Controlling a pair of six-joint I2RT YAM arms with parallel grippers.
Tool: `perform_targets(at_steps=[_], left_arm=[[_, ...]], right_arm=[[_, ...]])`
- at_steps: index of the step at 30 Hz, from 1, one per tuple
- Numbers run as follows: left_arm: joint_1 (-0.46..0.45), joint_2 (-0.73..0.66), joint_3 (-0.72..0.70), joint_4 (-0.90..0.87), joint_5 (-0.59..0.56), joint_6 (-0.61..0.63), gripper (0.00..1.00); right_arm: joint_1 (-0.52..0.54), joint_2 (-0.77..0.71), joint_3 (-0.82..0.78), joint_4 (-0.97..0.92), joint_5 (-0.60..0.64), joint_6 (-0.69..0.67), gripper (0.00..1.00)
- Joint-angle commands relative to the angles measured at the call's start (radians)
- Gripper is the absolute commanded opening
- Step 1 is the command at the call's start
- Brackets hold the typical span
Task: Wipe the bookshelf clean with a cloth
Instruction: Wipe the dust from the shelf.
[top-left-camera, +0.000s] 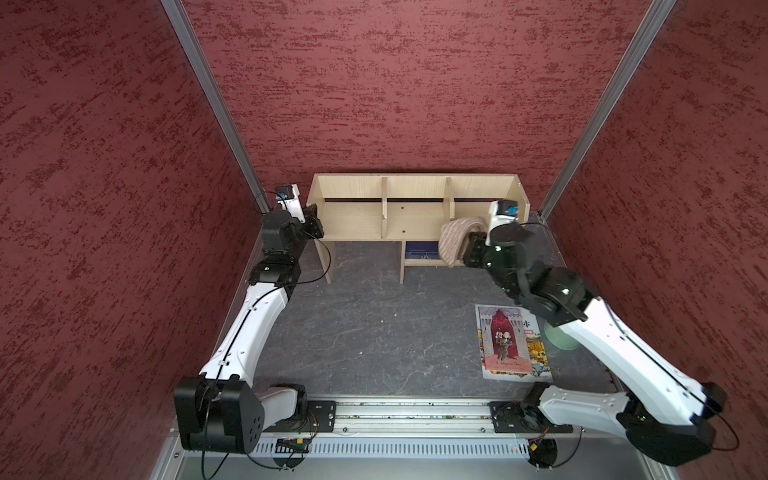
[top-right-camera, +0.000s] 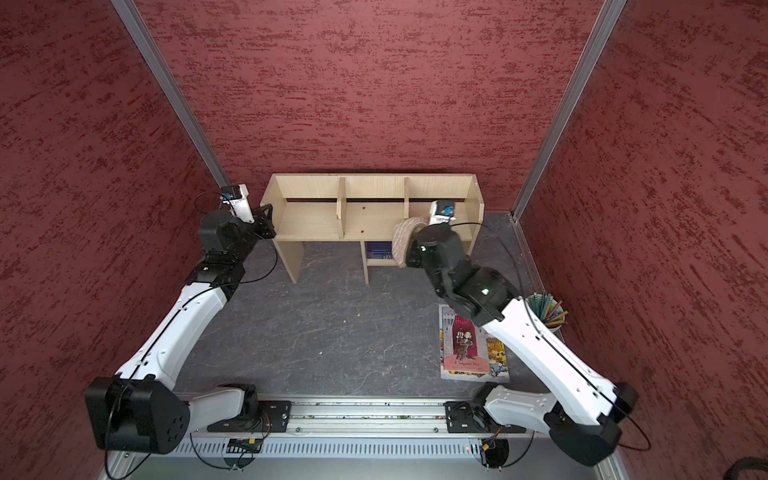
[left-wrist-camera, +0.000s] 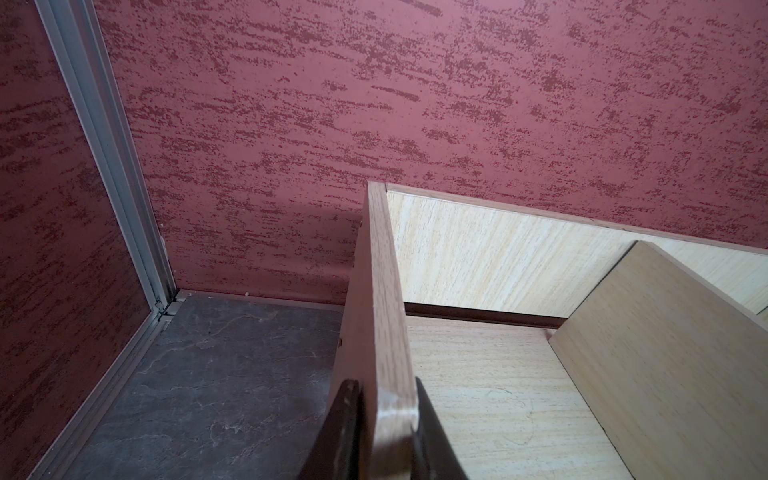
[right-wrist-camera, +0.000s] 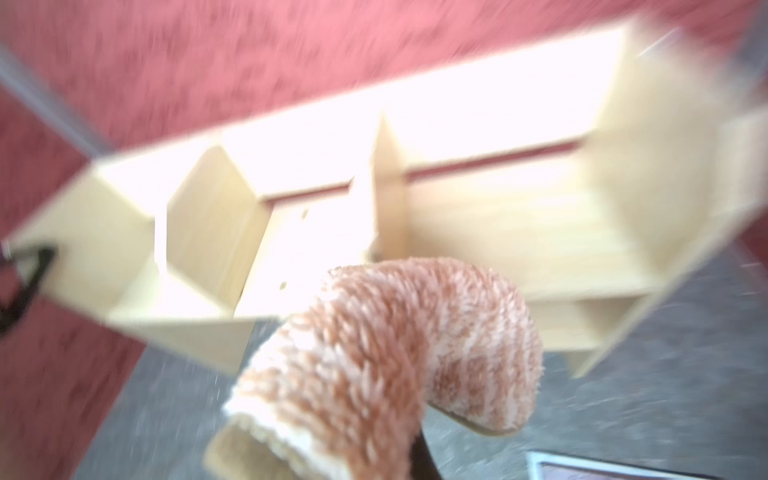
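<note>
My right gripper moves outward over the bottom board of the bookshelf's end section (top-left-camera: 472, 209) (right-wrist-camera: 520, 220) next. It releases the cloth there, since the cloth still droops past the board's front edge.
The light-wood bookshelf (top-left-camera: 415, 195) (top-right-camera: 374, 189) stands against the back wall in both top views. My left gripper (top-left-camera: 313, 222) (left-wrist-camera: 384, 399) is shut on the front edge of its left side panel (left-wrist-camera: 378, 316), one jaw on each face. My right gripper (top-left-camera: 471, 245) is shut on the cloth (top-left-camera: 455, 241) (top-right-camera: 402, 241), a fluffy tan striped rag. It droops over the jaws at the front of the right compartment, beside the right divider. The blurred right wrist view shows the cloth (right-wrist-camera: 386, 345) hiding all but one dark finger (right-wrist-camera: 422, 459). I cannot tell if cloth touches wood.
A red-covered picture book (top-left-camera: 509, 345) lies flat on a larger picture book under my right forearm. A cup of pencils (top-right-camera: 546, 311) stands by the right wall. Something blue (top-left-camera: 422, 249) sits on the small lower shelf. Red walls close in on three sides.
</note>
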Motion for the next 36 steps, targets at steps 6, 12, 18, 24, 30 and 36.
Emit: perform_targets(at_steps=[6,12,18,24,30,36], left_arm=[[-0.026,0.037,-0.034,-0.086,0.113,-0.129,0.00],[-0.025,0.037,-0.028,-0.096,0.108,-0.121,0.00],[-0.026,0.037,-0.025,-0.097,0.115,-0.125,0.00],[-0.026,0.041,-0.024,-0.096,0.121,-0.129,0.00],[-0.026,0.033,-0.025,-0.098,0.115,-0.127,0.00],[-0.026,0.039,-0.029,-0.095,0.117,-0.128,0.00]], right_arm=[[-0.205,0.422,0.417,-0.299,-0.111,-0.089,0.00],[-0.293,0.508,0.413,-0.301,-0.200,-0.014,0.01],[-0.325,0.466,0.374,-0.347,-0.162,-0.017,0.47],[-0.338,0.405,0.397,-0.349,-0.196,-0.041,0.76],[-0.338,0.391,0.397,-0.256,-0.312,-0.030,0.92],[-0.340,0.466,0.406,-0.195,-0.311,-0.005,0.90]])
